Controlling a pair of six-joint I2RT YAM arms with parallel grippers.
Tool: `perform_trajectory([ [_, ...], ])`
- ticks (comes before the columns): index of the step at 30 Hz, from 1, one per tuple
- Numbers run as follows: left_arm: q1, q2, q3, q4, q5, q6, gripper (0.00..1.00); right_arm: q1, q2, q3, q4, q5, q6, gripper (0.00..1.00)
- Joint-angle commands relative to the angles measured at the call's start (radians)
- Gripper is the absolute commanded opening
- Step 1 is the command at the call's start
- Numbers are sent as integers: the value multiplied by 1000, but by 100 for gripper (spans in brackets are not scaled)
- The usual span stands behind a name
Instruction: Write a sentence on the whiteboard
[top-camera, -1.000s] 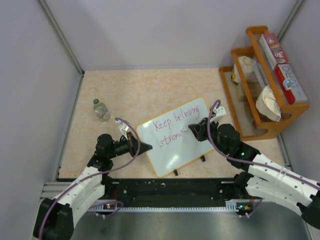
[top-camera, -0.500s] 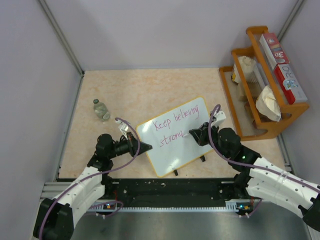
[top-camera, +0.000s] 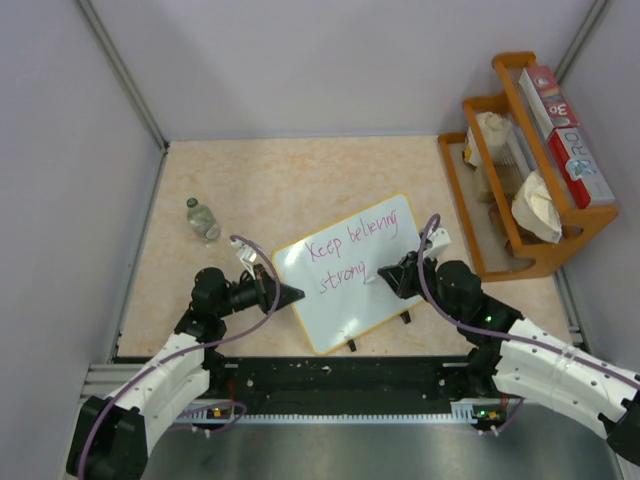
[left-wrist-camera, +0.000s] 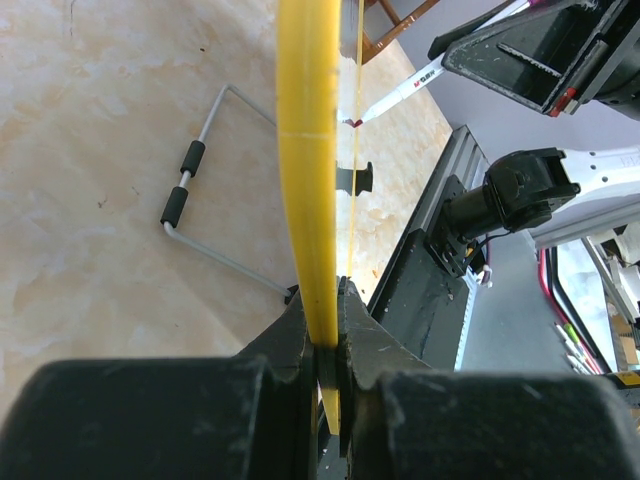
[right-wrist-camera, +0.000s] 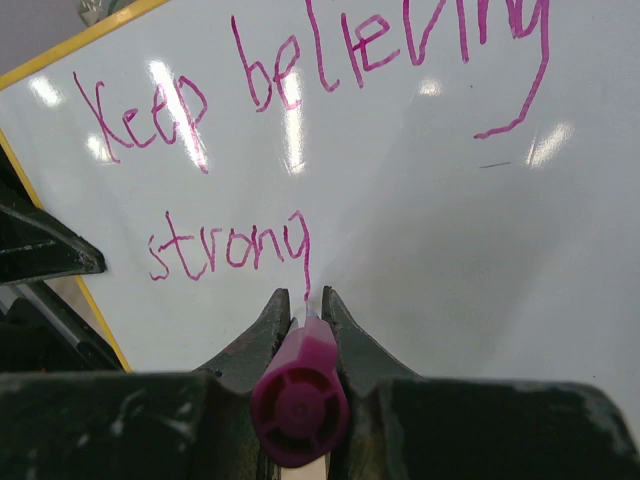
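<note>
The word "strong" is written to its g's tail, so my right gripper should move off the board and back and release the marker on the tabletop before the board's near rim.
The whiteboard (top-camera: 372, 302) lies tilted on the table, white with a yellow rim. The sentence (top-camera: 348, 240) reads "Keep believing" with "strong" (right-wrist-camera: 228, 245) below it, in purple-pink. My left gripper (top-camera: 297, 294) is shut on the board's left rim; in the left wrist view the yellow rim (left-wrist-camera: 306, 150) runs up from between the jaws of my left gripper (left-wrist-camera: 327, 300). My right gripper (top-camera: 385, 272) is shut on a purple marker (right-wrist-camera: 300, 400). The marker's tip touches the board at the end of the g's tail, just ahead of my right gripper (right-wrist-camera: 303, 298). The marker also shows in the left wrist view (left-wrist-camera: 400, 95).
A small bottle (top-camera: 203, 219) stands on the table at the left. A wooden rack (top-camera: 505, 262) with boxes and cloths stands at the right. The board's wire stand (left-wrist-camera: 200, 200) lies under it. Black clips (top-camera: 405, 318) sit on its near edge. Grey walls close in the table.
My right gripper has drawn the marker toward the near edge, finishing the "g", so "stron" now reads "strong". The left gripper has not moved.
</note>
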Motion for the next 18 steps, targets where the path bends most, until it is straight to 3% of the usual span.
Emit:
perform_trajectory([
  [1,-11,4,-33,-49,34,154,0,-10,2,-29,-15,-6,2,0],
  [18,-11,-3,-34,-52,31,153,0,-9,-1,2,43,-34,76,0],
])
